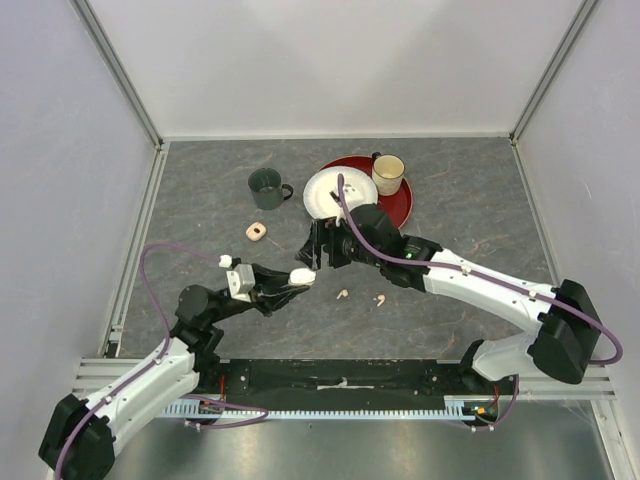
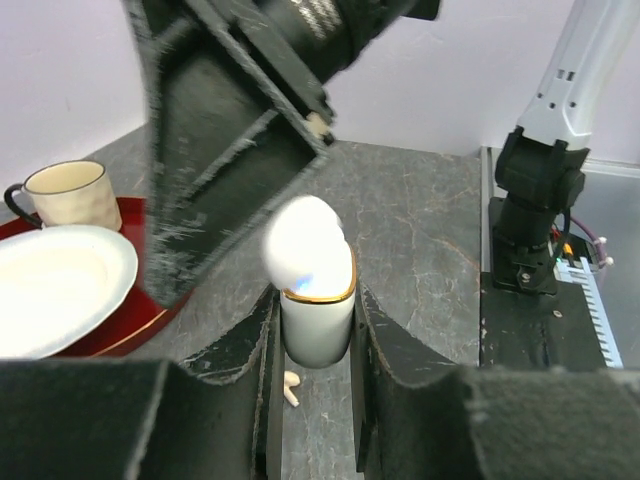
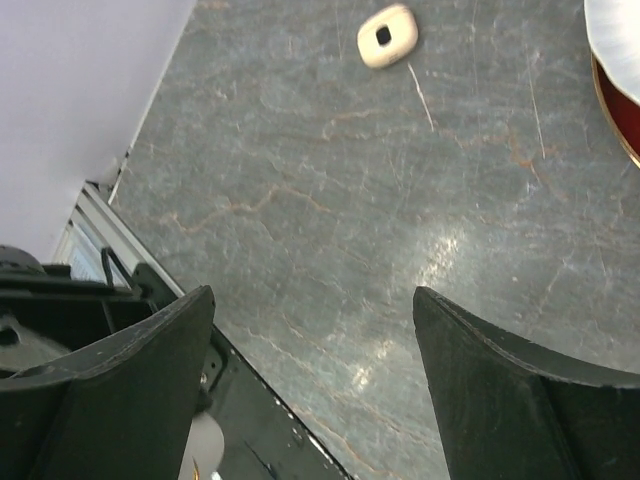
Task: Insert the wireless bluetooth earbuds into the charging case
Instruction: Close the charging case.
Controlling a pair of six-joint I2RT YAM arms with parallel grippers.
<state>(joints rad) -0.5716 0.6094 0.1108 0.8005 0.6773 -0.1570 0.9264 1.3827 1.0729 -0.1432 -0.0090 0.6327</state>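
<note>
The case will next go down and away from my base, onto the table (image 1: pixel 342 274) (image 2: pixel 222 335) between the red tray and earbuds, as I tilt my left gripper downward.
My left gripper (image 1: pixel 298 278) is shut on the white charging case (image 2: pixel 316 315), which stands upright between its fingers with its gold-rimmed lid tipped open. The case (image 1: pixel 303 275) hangs well above the table. Two small pale earbuds (image 1: pixel 342 294) (image 1: pixel 379 299) lie on the table just right of it, and one earbud (image 2: pixel 291 387) shows below the case in the left wrist view. My right gripper (image 1: pixel 316 248) hovers close above and behind the case. Seen from its own wrist, the right gripper (image 3: pixel 312 295) is open with nothing between its fingers.
A beige square piece with a hole (image 1: pixel 256 232) (image 3: pixel 387 35) lies left of the grippers. Behind them stand a dark green mug (image 1: pixel 266 187), a white plate (image 1: pixel 322 200) and a cream mug (image 1: pixel 388 173) on a red tray (image 1: pixel 398 208). Walls enclose the table.
</note>
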